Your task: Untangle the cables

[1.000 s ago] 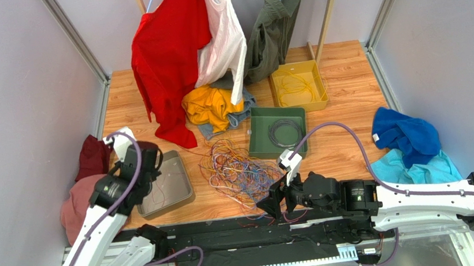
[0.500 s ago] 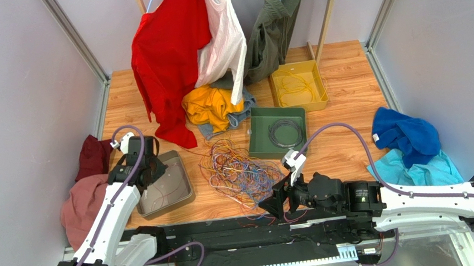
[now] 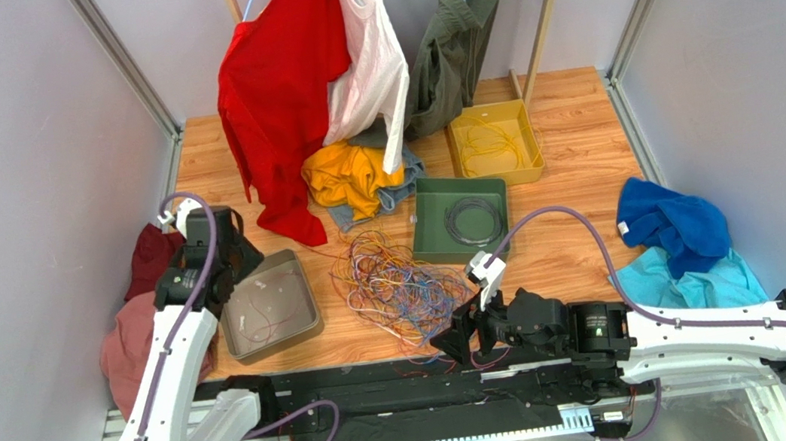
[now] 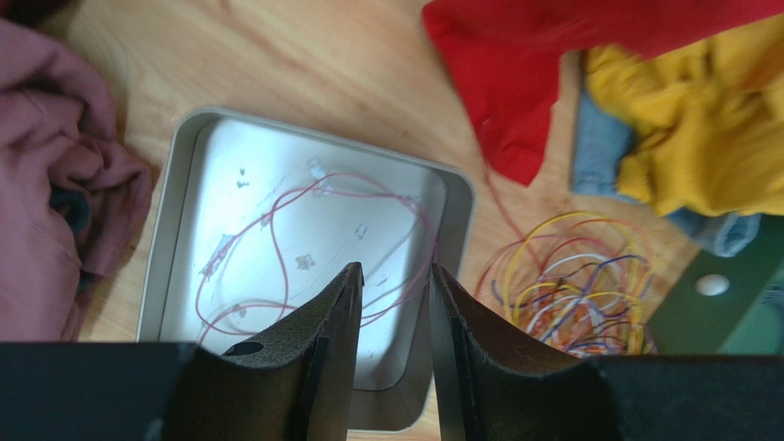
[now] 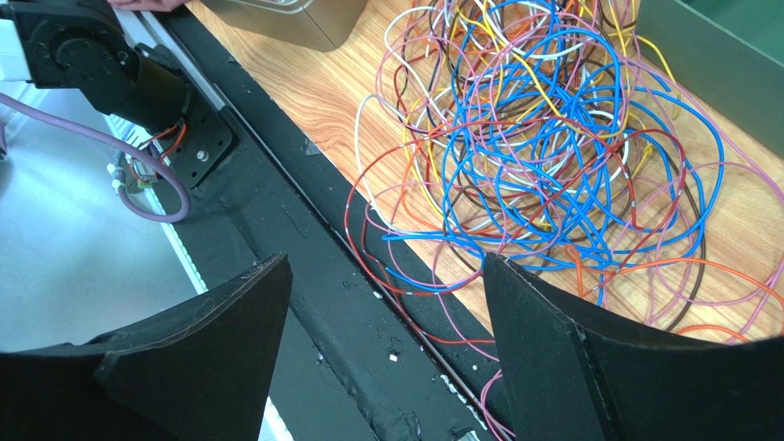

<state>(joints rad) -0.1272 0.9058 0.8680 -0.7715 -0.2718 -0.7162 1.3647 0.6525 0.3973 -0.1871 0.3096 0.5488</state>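
Note:
My right gripper will next move outward from the black bar and lower onto the near red and blue wires, since its open fingers are short of them.
The cables (image 3: 395, 283) are a tangled mass of thin orange, blue, purple, red, yellow and white wires on the wooden table, between the grey tray (image 3: 308, 323) and the green tray (image 3: 429, 241). They fill the right wrist view (image 5: 534, 119) and show at the right of the left wrist view (image 4: 575, 280). A thin red wire (image 4: 276, 239) lies loose in the grey tray (image 4: 184, 147). My left gripper (image 3: 238, 266) (image 4: 396, 268) hangs above that tray, jaws a little apart and empty. My right gripper (image 3: 450, 341) (image 5: 386, 262) is wide open and empty over the black rail at the mass's near edge.
The green tray holds a dark ring coil (image 3: 468, 219). A yellow tray (image 3: 525, 163) with yellow wires stands behind it. Clothes hang at the back (image 3: 283, 87), a yellow garment (image 3: 348, 175) lies mid-table, pink cloth (image 3: 128, 341) lies left, and blue cloth (image 3: 674, 223) right.
My left arm has drawn back and to the left, so its gripper now sits over the grey tray's far left corner. The right arm has barely moved.

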